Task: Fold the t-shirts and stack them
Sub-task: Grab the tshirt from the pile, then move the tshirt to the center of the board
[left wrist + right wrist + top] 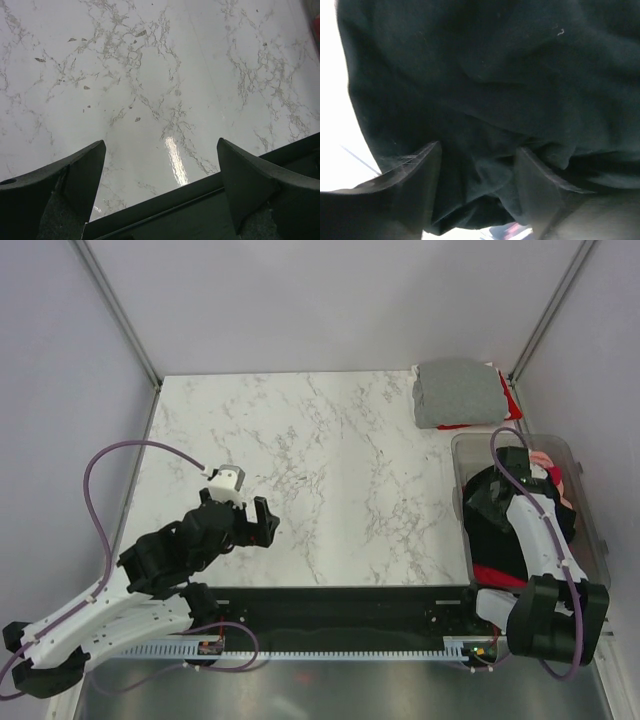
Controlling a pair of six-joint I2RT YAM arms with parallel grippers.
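Observation:
It's too early to lower my left gripper to the marble (291, 543), because the black t-shirt (487, 508) isn't laid there yet. It will go down and close on the shirt once the shirt is laid there.
A crumpled black t-shirt (487, 508) lies in the clear plastic tub (510, 437) at the right. It fills the right wrist view (495, 65). My right gripper (497, 490) is down in the tub, open, with a fold of the black cloth between its fingers (477, 150). A crimson shirt (497, 576) shows at the tub's near end and a salmon-pink one (546, 462) at its far end. A folded grey t-shirt (458, 392) lies at the table's far right on a red one (510, 400). My left gripper (252, 525) is open and empty over the table (161, 150).
The white marble table (330, 470) has a dark front edge strip (200, 200) just under the left fingers. Grey walls and metal corner posts close in the back and sides. Purple cables loop from both arms.

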